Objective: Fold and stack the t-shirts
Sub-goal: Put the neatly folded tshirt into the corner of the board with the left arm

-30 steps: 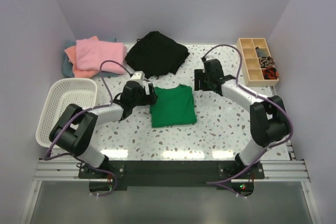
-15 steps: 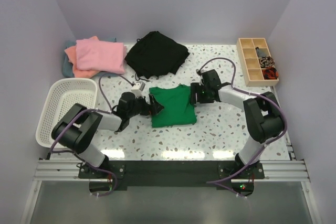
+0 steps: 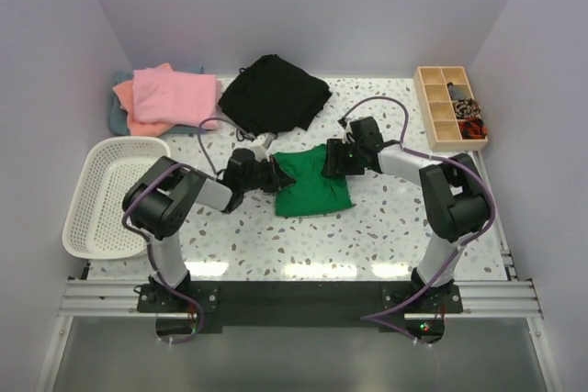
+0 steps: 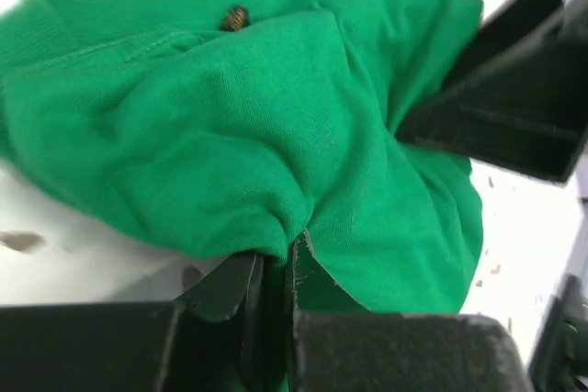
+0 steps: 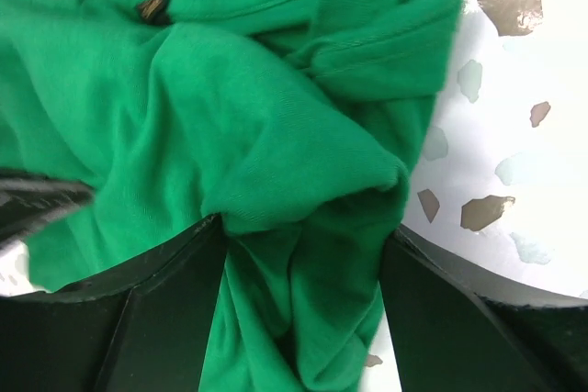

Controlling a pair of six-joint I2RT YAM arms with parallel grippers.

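My left gripper moves up and outward next, to the left in the top view, then will let the green t-shirt drop onto the pink t-shirt [image 3: 175, 96] from above, because the stack of t-shirts lies there.
The green t-shirt [image 3: 314, 188] lies bunched in the middle of the table, with one gripper at its left edge and the other at its right. My left gripper [image 3: 278, 174] is shut on a fold at the shirt's left edge; in the left wrist view the fingers [image 4: 276, 259] pinch the green cloth [image 4: 230, 126]. My right gripper [image 3: 331, 161] is at the shirt's right far corner. In the right wrist view its jaws [image 5: 303, 245] stand open on either side of a raised hump of green cloth [image 5: 230, 107]. Pink [image 3: 175, 94], salmon-orange [image 3: 124, 94] and grey-teal [image 3: 115, 118] t-shirts are stacked at the back left.
A crumpled black cloth [image 3: 274, 94] lies behind the green shirt. A white mesh basket [image 3: 110, 190] stands at the left edge. A wooden compartment box [image 3: 448, 107] with small items sits at the back right. Walls close the table on three sides.
Both grippers came in onto the green shirt. The left one shut on its left edge, and the flat folded shirt is now bunched and shifted slightly right.
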